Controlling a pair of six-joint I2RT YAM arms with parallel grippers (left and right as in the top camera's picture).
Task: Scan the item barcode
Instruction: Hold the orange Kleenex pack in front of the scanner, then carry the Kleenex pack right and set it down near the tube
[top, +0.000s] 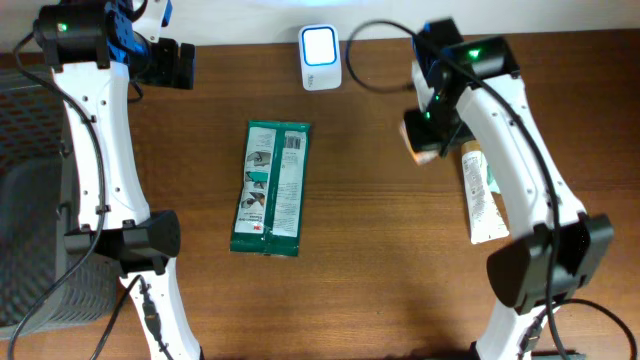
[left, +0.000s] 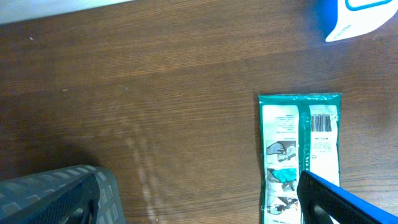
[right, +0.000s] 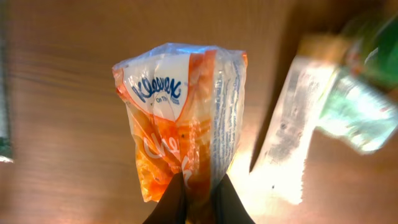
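Note:
I will next lower my right gripper back toward the tube and release the pack, because bare wood beside the tube lies below, to the gripper's right in the overhead view.
My right gripper is shut on the lower end of an orange and white Kleenex tissue pack, which hangs above the wooden table. From overhead, that gripper and a sliver of the pack sit right of the white scanner, whose top glows blue. No barcode shows on the pack's visible side. At the table's back left, my left gripper is open and holds nothing. Its fingers frame bare wood.
A green and white packet with a printed barcode lies flat mid-table, also in the left wrist view. A white tube lies under the right arm. A grey bin stands at the left edge.

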